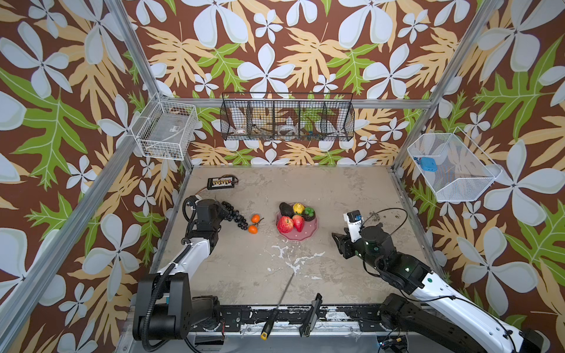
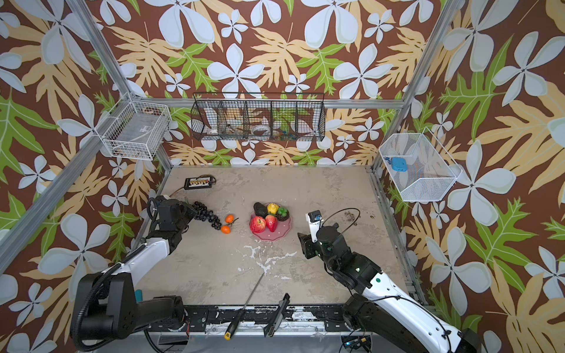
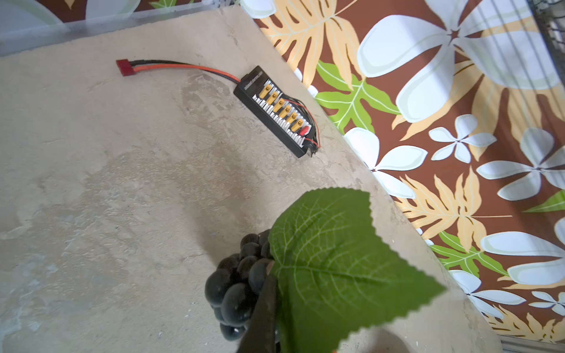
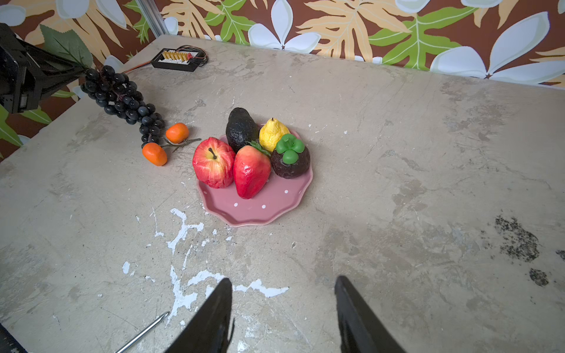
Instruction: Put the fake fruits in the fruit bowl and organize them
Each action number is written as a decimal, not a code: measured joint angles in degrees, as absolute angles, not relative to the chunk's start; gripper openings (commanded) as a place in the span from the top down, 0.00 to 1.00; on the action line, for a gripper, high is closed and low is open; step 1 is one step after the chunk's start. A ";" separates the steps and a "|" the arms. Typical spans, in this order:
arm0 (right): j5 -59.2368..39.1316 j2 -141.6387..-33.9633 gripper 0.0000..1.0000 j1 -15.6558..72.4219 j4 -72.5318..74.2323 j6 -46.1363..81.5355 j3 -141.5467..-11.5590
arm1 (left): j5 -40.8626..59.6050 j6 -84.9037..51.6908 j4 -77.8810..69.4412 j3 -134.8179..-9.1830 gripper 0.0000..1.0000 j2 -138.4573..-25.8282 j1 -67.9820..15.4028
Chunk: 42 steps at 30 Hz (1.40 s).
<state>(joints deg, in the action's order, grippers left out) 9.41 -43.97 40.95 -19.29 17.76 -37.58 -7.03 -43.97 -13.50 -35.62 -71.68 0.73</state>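
The grape bunch (image 1: 236, 215) already slopes toward the tabletop beside the oranges, so I will next raise my left gripper, bring it toward the oranges and release the stem end of the grape bunch over the tabletop there.
The pink polka-dot fruit bowl (image 1: 298, 234) (image 4: 260, 211) sits mid-table. In it are a red apple (image 4: 213, 166), a strawberry (image 4: 251, 171), a dark avocado (image 4: 241, 129), a yellow lemon (image 4: 272, 134) and a brown-green piece (image 4: 290, 160). Two oranges (image 1: 255, 218) (image 1: 252, 229) lie on the table just left of the bowl. My left gripper (image 1: 225, 208) is shut on the stem end of the dark grape bunch (image 1: 236, 215) (image 3: 238, 287). Its leaf (image 3: 336, 259) hides one finger. The bunch slopes down toward the oranges. My right gripper (image 4: 282, 284) is open and empty, right of the bowl.
A black connector board (image 1: 222, 182) with wires lies at the back left. A screwdriver (image 1: 276, 305) and a black tool (image 1: 312, 314) lie at the front edge. Wire baskets (image 1: 287, 117) hang on the walls.
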 measured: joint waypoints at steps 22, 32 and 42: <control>9.45 -44.21 0.46 40.95 -19.29 17.74 -37.58 | -6.28 -37.45 -9.41 -42.59 0.92 -60.82 -8.97; 9.45 -44.38 0.46 40.95 -19.29 17.74 -37.65 | -12.05 -38.96 -1.74 -40.99 0.65 -67.59 -9.06; 9.43 -44.07 0.46 40.95 -19.29 17.74 -37.65 | -9.98 -39.16 0.51 -37.91 0.52 -77.28 -9.06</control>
